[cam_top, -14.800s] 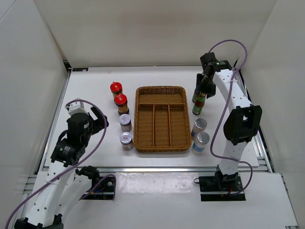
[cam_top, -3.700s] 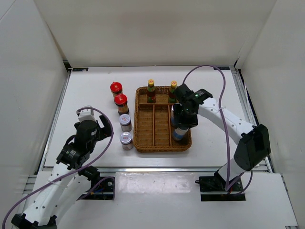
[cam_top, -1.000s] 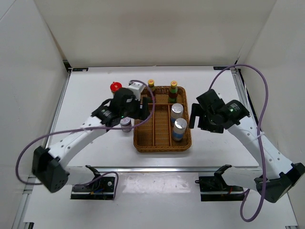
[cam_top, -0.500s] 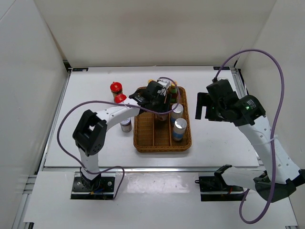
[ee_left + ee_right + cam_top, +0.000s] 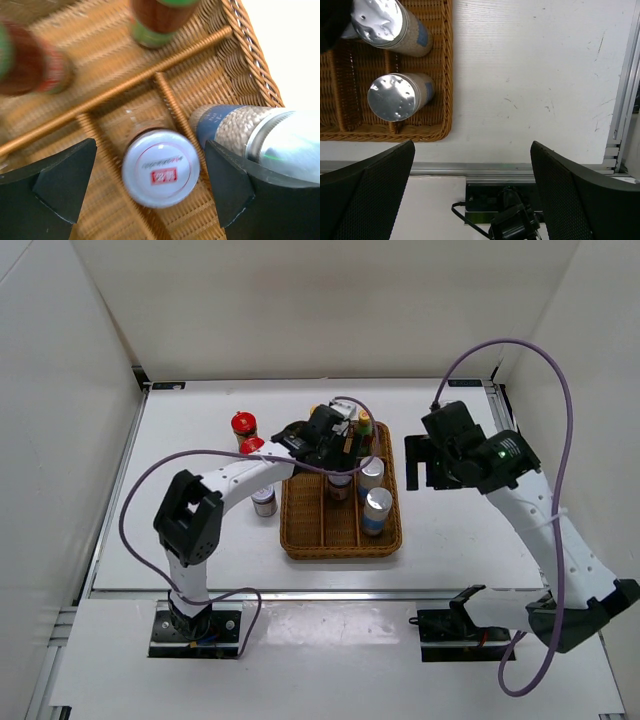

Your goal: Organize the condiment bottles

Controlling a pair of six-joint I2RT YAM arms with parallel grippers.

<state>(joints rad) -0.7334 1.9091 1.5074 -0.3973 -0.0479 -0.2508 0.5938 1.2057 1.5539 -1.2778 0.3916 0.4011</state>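
The silver-lidded brown jar is outside the tray, to the left in the top view, so the robot's left gripper should next move across the tray's rim and go down around the jar.
My left gripper (image 5: 337, 460) (image 5: 150, 187) hangs open over the brown wicker tray (image 5: 292, 540), its fingers apart on either side of a white-lidded brown jar (image 5: 161, 167) (image 5: 340, 488) standing in the middle long compartment. Two blue-white-labelled jars (image 5: 372, 472) (image 5: 378, 508) stand in the right compartment. Two slim dark bottles (image 5: 159, 20) (image 5: 30, 65) stand in the far cross compartment. Two red-capped jars (image 5: 242, 424) (image 5: 252, 446) and another silver-lidded brown jar (image 5: 264, 502) stand on the table left of the tray. My right gripper (image 5: 428, 462) (image 5: 472, 195) is open and empty, right of the tray.
The white table (image 5: 450, 530) stretches right of the tray to a metal rail (image 5: 620, 100). White walls enclose the back and sides. In the right wrist view the tray's right rim (image 5: 446, 75) and the near table edge (image 5: 485, 167) show.
My left gripper has opened and let go of the brown jar, which now stands in the tray. The right arm has risen and shifted right, now open.
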